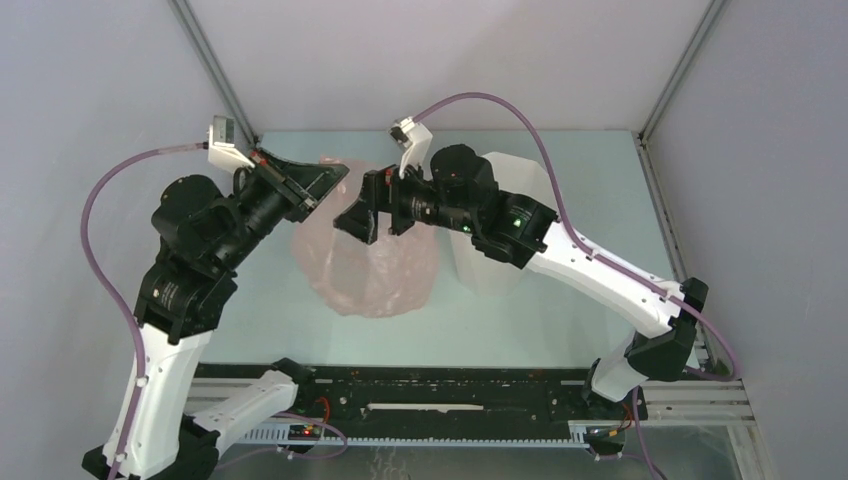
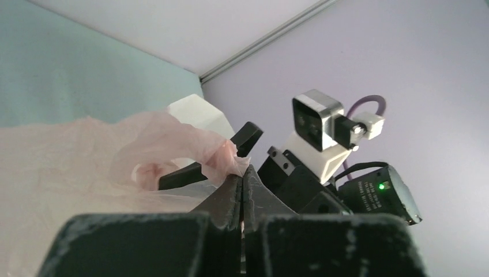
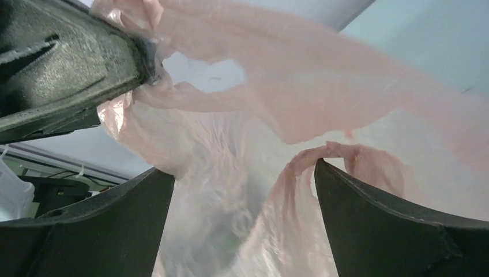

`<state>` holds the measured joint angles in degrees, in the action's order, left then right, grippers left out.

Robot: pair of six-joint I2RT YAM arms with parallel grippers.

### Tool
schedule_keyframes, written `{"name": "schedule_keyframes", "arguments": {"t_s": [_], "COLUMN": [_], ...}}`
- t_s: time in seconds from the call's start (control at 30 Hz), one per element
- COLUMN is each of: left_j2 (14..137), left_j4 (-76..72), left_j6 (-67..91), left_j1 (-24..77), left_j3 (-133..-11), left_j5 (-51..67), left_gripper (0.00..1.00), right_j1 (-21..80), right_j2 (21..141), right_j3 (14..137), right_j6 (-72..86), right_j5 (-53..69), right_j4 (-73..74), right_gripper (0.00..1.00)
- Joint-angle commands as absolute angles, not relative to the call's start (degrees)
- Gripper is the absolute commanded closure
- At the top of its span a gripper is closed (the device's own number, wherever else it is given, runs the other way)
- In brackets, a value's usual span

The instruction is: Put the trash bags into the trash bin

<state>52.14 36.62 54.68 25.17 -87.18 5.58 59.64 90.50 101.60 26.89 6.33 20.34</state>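
Note:
The robot's open right gripper should move in toward the left gripper's shut fingers, which the bag (image 1: 372, 272) hangs from, and close on the film (image 1: 353, 187) beside those fingers.
The pale-pink trash bag (image 1: 372, 272) hangs in a wrinkled heap over the middle of the table. My left gripper (image 1: 330, 188) is shut on the film at one handle loop, as the left wrist view (image 2: 242, 174) shows, with the bag (image 2: 86, 156) spreading to its left. My right gripper (image 1: 353, 221) is open beside it, right of the left gripper. In the right wrist view (image 3: 242, 167) its jaws stand wide apart, with the bag (image 3: 300, 98) between them and a loop draped over the right fingertip (image 3: 328, 173). The white bin (image 1: 497, 275) stands upright under my right arm.
The bin's rim (image 2: 196, 112) shows behind the bag in the left wrist view, next to my right gripper's fingers (image 2: 248, 138). My left gripper's body (image 3: 63, 63) fills the upper left of the right wrist view. Enclosure walls stand at the table's back and sides.

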Motion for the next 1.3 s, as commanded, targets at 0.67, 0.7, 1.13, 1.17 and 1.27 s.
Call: {"name": "schedule_keyframes", "arguments": {"t_s": [0.67, 0.7, 1.13, 1.17, 1.27], "left_j2": [53.0, 53.0, 49.2, 47.8, 43.9], "left_j4": [25.9, 25.9, 42.4, 42.3, 42.0], "left_j6": [62.1, 61.8, 39.8, 38.3, 34.6], "left_j1": [25.3, 25.2, 24.6, 24.6, 24.6], "left_j3": [-83.1, -83.2, -96.8, -96.9, -97.4], "left_j5": [14.6, 14.7, -2.0, -3.9, -8.4], "left_gripper": [1.0, 1.0, 0.01, 0.0, 0.0], "right_j1": [63.5, 63.5, 60.3, 59.7, 57.7], "right_j2": [93.3, 93.4, 92.6, 92.6, 92.9], "right_j3": [104.3, 104.4, 111.3, 112.5, 115.7], "right_j6": [22.5, 22.1, 20.5, 21.1, 23.0], "right_j5": [-10.7, -10.7, 1.2, 2.8, 7.0], "right_j4": [14.5, 14.5, 16.6, 16.9, 17.7], "right_gripper": [0.4, 0.44, 1.0, 1.0, 1.0]}}
